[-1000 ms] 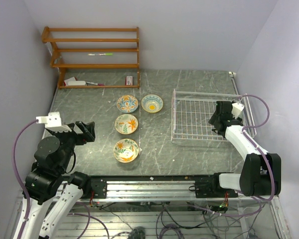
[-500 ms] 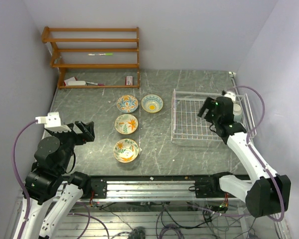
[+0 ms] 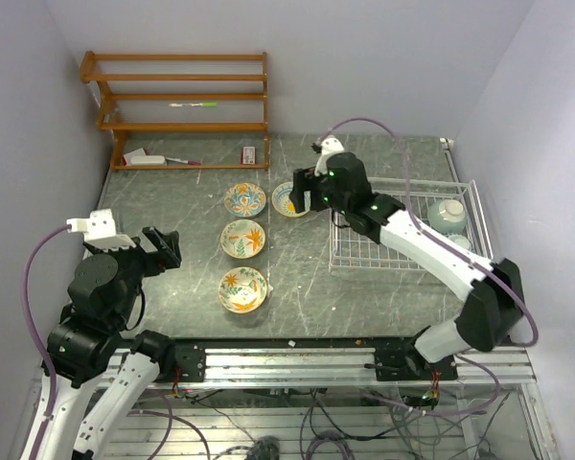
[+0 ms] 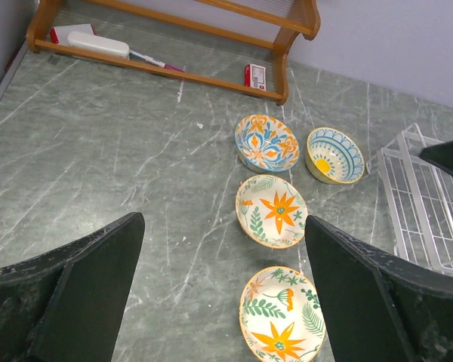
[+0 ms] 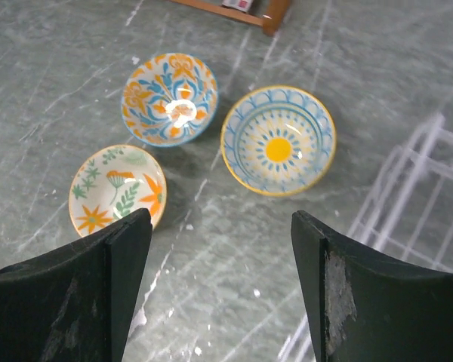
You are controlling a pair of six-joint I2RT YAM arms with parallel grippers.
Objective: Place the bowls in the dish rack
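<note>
I will lower my right gripper to its left in the top view, astride the blue-yellow bowl's near rim below, which faces bare tabletop.
Four bowls sit on the table: a cream one with blue-orange flowers (image 3: 244,199), a blue-yellow one (image 3: 289,203), and two cream ones with orange flowers (image 3: 242,239) (image 3: 242,289). The white wire dish rack (image 3: 374,230) stands to their right, with a mint green bowl (image 3: 448,213) inside its right end. My right gripper (image 3: 303,196) is open and empty, hovering over the blue-yellow bowl (image 5: 278,140), just left of the rack. My left gripper (image 3: 163,251) is open and empty, left of the bowls, with bare table (image 4: 281,323) below it.
An orange-brown wooden shelf unit (image 3: 182,105) stands at the back left, holding a pen, a white box and a small red-white box (image 4: 255,76). Walls close in on the left, back and right. The rack's edge shows in the right wrist view (image 5: 408,204).
My right arm has swung left from the rack's right end to above the blue-yellow bowl. The mint green bowl now shows in the rack. My left arm has barely moved.
</note>
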